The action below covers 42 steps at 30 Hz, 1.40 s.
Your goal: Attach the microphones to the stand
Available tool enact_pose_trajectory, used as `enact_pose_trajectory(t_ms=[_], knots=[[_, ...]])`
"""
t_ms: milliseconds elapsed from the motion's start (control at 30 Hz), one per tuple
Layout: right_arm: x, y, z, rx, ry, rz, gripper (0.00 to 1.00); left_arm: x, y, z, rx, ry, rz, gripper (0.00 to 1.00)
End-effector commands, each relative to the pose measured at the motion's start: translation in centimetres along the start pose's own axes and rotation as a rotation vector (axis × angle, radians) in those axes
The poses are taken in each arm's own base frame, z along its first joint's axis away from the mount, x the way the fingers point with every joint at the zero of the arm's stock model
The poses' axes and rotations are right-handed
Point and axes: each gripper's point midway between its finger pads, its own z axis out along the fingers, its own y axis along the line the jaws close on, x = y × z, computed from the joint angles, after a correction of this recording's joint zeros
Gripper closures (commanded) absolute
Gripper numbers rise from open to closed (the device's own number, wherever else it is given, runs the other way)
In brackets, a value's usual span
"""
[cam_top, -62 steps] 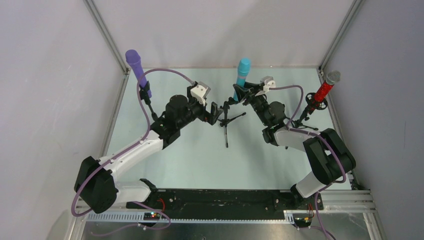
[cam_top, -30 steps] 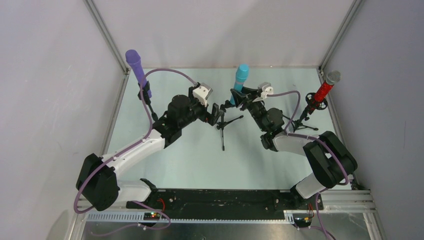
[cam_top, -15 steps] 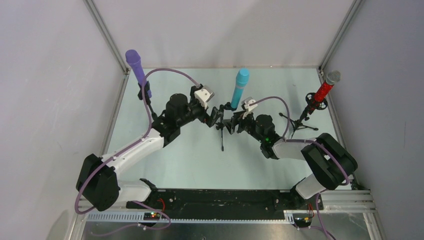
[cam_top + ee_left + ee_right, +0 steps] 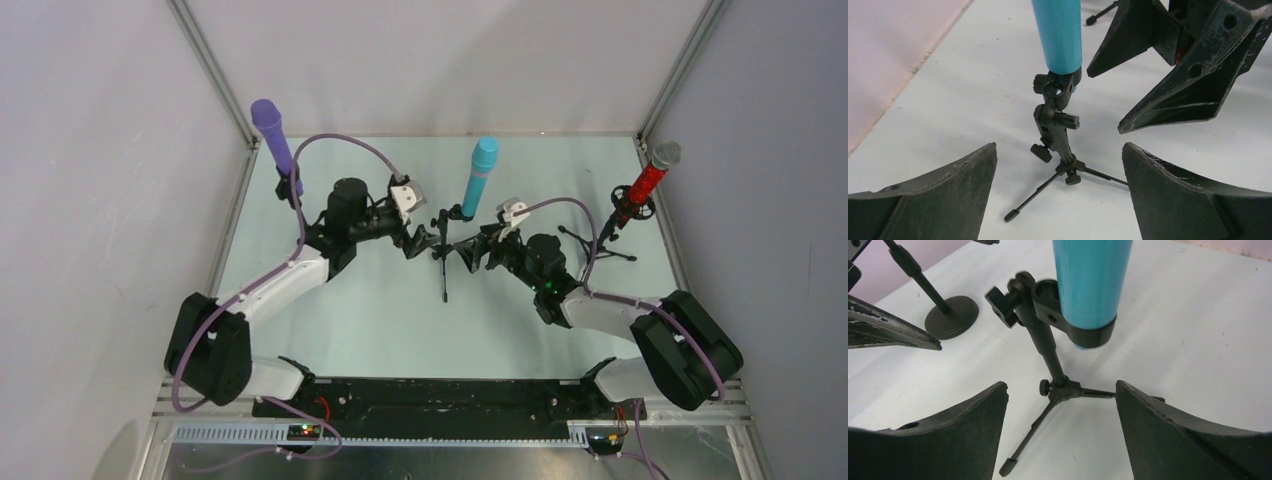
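The left gripper moves outward and toward the stand's swivel joint next and brings its fingers around the joint below the clip (image 4: 442,219) (image 4: 1049,117).
The teal-blue microphone (image 4: 480,175) stands tilted in the clip of a small black tripod stand (image 4: 443,252) at the table's middle. In the wrist views its barrel (image 4: 1058,32) (image 4: 1088,280) sits in the clip (image 4: 1083,335) above the tripod legs (image 4: 1068,172). My left gripper (image 4: 418,240) (image 4: 1059,146) is open just left of the stand, touching nothing. My right gripper (image 4: 468,255) (image 4: 1062,384) is open just right of it, also empty. The purple microphone (image 4: 270,130) and the red microphone (image 4: 648,178) each stand on their own stands.
The purple microphone's round-base stand (image 4: 950,317) is at the back left, and the red one's tripod (image 4: 600,240) at the right, close to the right arm's elbow. Grey enclosure walls and metal frame posts (image 4: 210,70) border the table.
My right gripper opened, let go of the teal-blue microphone and drew back down toward the near side. The microphone stays in the stand's clip. My left arm lowered slightly.
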Motion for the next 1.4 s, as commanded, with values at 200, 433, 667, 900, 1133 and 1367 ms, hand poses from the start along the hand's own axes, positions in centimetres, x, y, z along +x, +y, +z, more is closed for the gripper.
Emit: enact_pose_trajectory(t_ms=[200, 433, 667, 900, 1133, 1367], knots=[[0.5, -0.8, -1.5, 0.019, 0.022, -0.007, 0.16, -1.9, 1.2, 2.9, 0.121, -0.065, 0.115, 0.02], [0.8, -1.1, -1.6, 0.021, 0.032, -0.003, 0.16, -1.8, 1.5, 4.2, 0.160, -0.074, 0.144, 0.03], [1.1, -1.2, -1.6, 0.014, 0.040, 0.009, 0.16, -1.2, 1.2, 5.4, 0.221, -0.079, 0.130, 0.09], [1.5, -1.2, -1.6, 0.012, 0.054, 0.018, 0.17, -0.6, 1.4, 6.2, 0.229, -0.063, 0.063, 0.21], [1.6, -1.3, -1.6, 0.009, 0.058, 0.019, 0.18, 0.1, 1.3, 6.2, 0.242, -0.053, 0.070, 0.24], [1.6, -1.3, -1.7, 0.008, 0.062, 0.020, 0.19, 0.7, 1.4, 6.5, 0.255, -0.034, 0.038, 0.44]])
